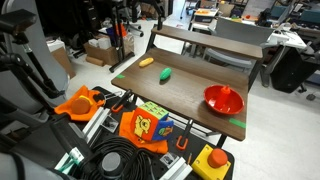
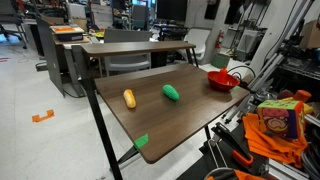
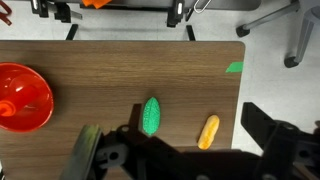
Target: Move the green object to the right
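Observation:
The green object (image 1: 165, 74) (image 3: 151, 116) is well below my gripper, and its narrow width runs across the gap between my open fingers, so my gripper will next lower them onto the object's long sides.
The green object (image 3: 151, 115) is a small bright green oval lying on the brown wooden table (image 3: 120, 70). It shows in both exterior views (image 1: 165, 74) (image 2: 172, 92), near the table's middle. In the wrist view my gripper (image 3: 170, 128) hangs above the table, open and empty. Its dark fingers stand wide apart on either side of the lower frame. The green object lies between them, nearer the left-hand finger in the picture. I cannot make out the gripper in either exterior view.
A yellow-orange oval (image 3: 208, 131) (image 1: 147, 62) (image 2: 129, 98) lies close beside the green object. A red bowl (image 3: 22, 97) (image 1: 223, 99) (image 2: 222, 80) sits at the other end of the table. Flat green tape patches (image 3: 234, 68) (image 2: 141, 141) mark the table's edges. Cables and clutter (image 1: 140, 125) crowd the floor.

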Robot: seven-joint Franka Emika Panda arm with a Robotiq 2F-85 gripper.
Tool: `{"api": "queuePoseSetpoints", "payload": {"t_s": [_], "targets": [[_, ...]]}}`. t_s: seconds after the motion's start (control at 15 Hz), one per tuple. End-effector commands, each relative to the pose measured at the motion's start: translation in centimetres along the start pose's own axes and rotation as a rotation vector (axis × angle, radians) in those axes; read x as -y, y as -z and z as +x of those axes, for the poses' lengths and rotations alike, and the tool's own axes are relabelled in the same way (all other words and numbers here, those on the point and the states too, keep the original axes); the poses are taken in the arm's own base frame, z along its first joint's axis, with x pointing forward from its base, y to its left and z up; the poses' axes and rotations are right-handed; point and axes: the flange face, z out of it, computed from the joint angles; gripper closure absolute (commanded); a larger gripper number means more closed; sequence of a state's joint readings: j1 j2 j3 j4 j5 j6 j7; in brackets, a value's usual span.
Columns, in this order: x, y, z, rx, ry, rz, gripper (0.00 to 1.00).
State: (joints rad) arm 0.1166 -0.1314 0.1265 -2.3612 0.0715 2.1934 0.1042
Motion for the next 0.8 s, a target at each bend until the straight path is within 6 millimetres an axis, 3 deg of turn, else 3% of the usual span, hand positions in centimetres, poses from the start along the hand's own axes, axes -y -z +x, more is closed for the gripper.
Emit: {"api": "queuePoseSetpoints", "payload": {"t_s": [0.0, 0.4, 0.73], "targets": [[0.3, -4.0, 6.9, 0.009, -0.012, -0.018, 0.0], [1.7, -12.6, 15.2, 0.052, -0.011, -0.11, 0.0], [1.9, -18.9, 19.1, 0.115, -0.014, -0.158, 0.0]]}}
